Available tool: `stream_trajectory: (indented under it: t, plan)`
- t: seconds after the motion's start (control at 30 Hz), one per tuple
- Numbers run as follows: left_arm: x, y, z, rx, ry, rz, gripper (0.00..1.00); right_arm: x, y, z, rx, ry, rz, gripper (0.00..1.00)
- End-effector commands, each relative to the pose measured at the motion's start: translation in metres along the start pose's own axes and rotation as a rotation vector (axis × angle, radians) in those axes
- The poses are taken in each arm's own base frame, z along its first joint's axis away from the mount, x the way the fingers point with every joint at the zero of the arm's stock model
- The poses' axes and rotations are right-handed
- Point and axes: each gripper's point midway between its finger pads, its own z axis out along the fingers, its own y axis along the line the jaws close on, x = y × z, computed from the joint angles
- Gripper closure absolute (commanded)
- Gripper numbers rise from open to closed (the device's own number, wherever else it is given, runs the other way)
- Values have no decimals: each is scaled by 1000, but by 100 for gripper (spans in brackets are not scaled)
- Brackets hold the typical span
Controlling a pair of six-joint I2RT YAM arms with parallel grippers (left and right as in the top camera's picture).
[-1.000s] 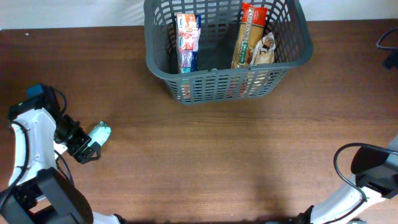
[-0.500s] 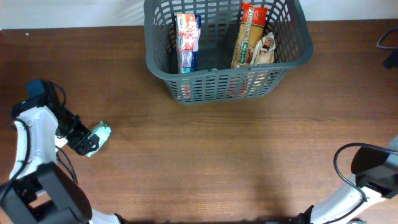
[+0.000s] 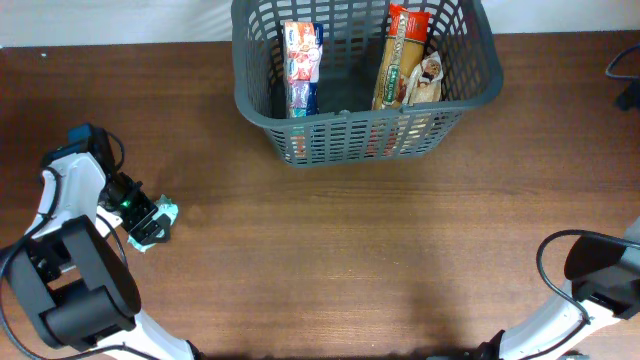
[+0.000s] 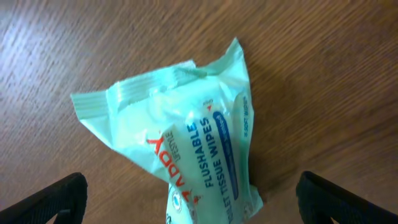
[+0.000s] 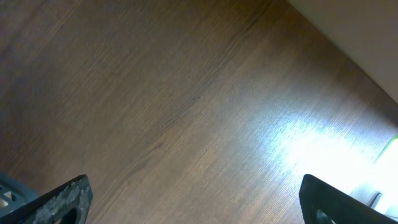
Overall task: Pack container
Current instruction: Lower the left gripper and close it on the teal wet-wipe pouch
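Observation:
Next, the left gripper goes down until its open fingers are beside the mint-green pack's sides and closes on it, since the pack lies below, already between them.
The dark grey basket (image 3: 250,100) stands at the back middle of the table. It holds a red and blue box (image 3: 302,55), a tall pasta pack (image 3: 398,55) and a small bag (image 3: 428,78). A mint-green pack of flushable wipes (image 3: 163,216) lies on the table at the far left. My left gripper (image 3: 148,228) is over it, open, with the pack (image 4: 193,149) lying between the two fingers. My right gripper (image 5: 193,202) is open and empty above bare wood; in the overhead view only its arm (image 3: 600,280) shows at the bottom right.
A black cable (image 3: 545,265) loops beside the right arm. A dark object (image 3: 625,70) sits at the right edge. The table's back edge meets a white wall behind the basket. In the right wrist view a pale wall (image 5: 360,37) lies past the table edge.
My left arm has swung and turned over the wipes pack, the wrist shifting toward the back and right. The pack has not moved. The right arm and the basket have not moved.

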Motion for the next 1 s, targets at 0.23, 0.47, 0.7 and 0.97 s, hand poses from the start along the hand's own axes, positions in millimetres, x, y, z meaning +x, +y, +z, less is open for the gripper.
stream_trajectory:
  t: [0.23, 0.47, 0.7, 0.97]
  plan:
    - [-15, -8, 2, 25, -103, -10, 1, 0, -1, -3, -4, -6, 13, 1]
    - [-13, -4, 24, -39, -108, -7, 1, 0, -1, -3, -4, -6, 13, 1]
    - [2, -12, 35, -17, -67, 38, 1, 0, -1, -3, -4, -6, 13, 1]
    - [8, -11, 41, -21, -74, 55, 1, 0, -1, -3, -4, -6, 13, 1]
